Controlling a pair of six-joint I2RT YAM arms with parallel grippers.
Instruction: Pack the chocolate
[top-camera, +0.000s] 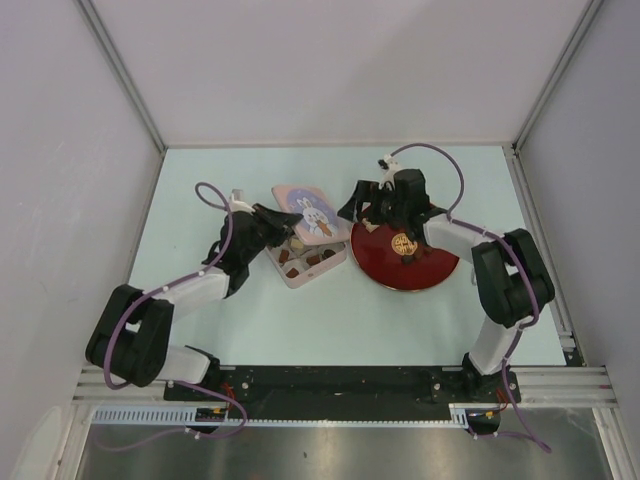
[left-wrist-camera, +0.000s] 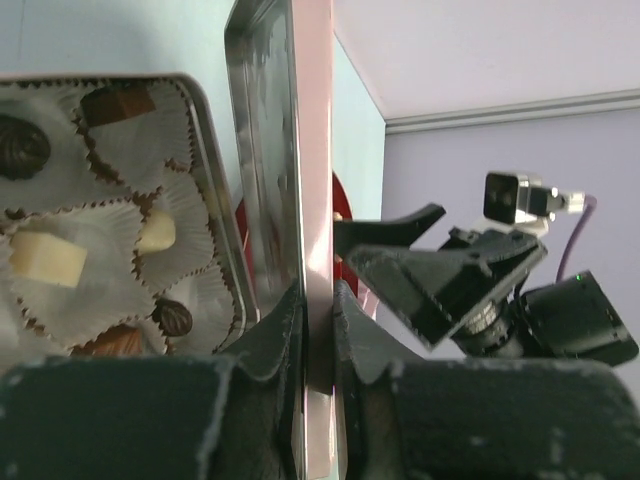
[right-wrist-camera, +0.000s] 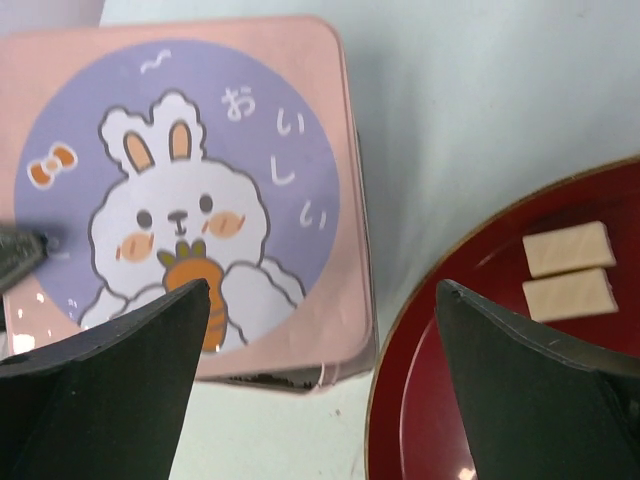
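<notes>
My left gripper lowers the tilted lid down and slightly back over the tin's uncovered near part next and releases it, since that part lies below and back.
My left gripper (left-wrist-camera: 318, 335) is shut on the edge of the pink rabbit lid (left-wrist-camera: 310, 150) and holds it tilted over the square tin (top-camera: 306, 264). In the left wrist view the tin's rim (left-wrist-camera: 205, 150) frames white paper cups holding chocolate: a dark chunk (left-wrist-camera: 20, 145), a brown block (left-wrist-camera: 118, 103), a cream piece (left-wrist-camera: 45, 257) and others. My right gripper (right-wrist-camera: 325, 300) is open and empty, hovering between the lid (right-wrist-camera: 180, 190) and the red plate (right-wrist-camera: 520, 380). Two cream chocolate pieces (right-wrist-camera: 570, 270) lie on the plate.
The red plate (top-camera: 430, 268) lies right of the tin, with a gold mark at its middle. The right gripper (left-wrist-camera: 430, 270) shows just behind the lid in the left wrist view. White walls enclose the pale green table (top-camera: 300, 330) on three sides.
</notes>
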